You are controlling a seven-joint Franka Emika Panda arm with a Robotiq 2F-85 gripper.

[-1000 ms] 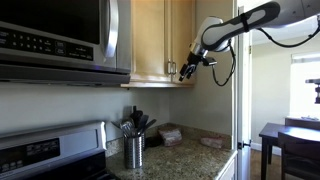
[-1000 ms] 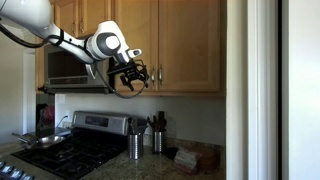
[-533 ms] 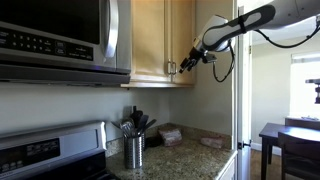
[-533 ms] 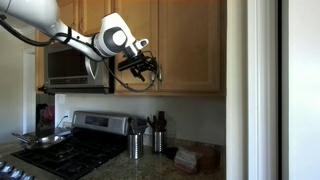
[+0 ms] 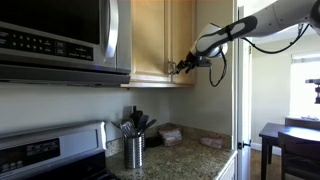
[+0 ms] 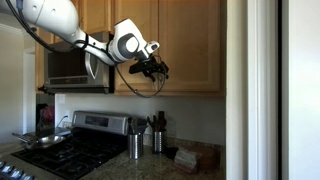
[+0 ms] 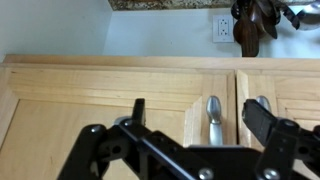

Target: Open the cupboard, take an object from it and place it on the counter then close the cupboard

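Note:
My gripper moves outward to the door next, one finger into the gap between the handles, then closes on one silver handle [image 5: 176, 68] [image 7: 215, 120] between its spread fingers.
The cupboard [image 5: 150, 40] [image 6: 190, 45] is a light wooden wall cabinet, and its doors are shut. My gripper [image 5: 181, 67] [image 6: 160, 69] is open and hovers close in front of the door's lower edge. In the wrist view, which is upside down, the gripper [image 7: 200, 118] has one silver handle [image 7: 213, 120] between its spread fingers [image 7: 138, 110]. It touches nothing. A second handle [image 7: 262, 103] lies beside the other finger. Both handles are visible. The granite counter [image 5: 190, 157] [image 6: 155, 168] lies below and shows as a strip [image 7: 160, 4] in the wrist view.
A microwave [image 5: 60, 40] [image 6: 65, 65] hangs beside the cupboard over a stove [image 5: 50, 150] [image 6: 75, 150] with a pan [image 6: 40, 140]. A metal utensil holder [image 5: 134, 148] [image 6: 135, 143] and a clear plastic bag [image 5: 170, 133] [image 6: 187, 157] sit on the counter. A wall outlet [image 7: 223, 27] is below the cupboard.
The open gripper has risen and moved in toward the cupboard door handles. The doors stay shut.

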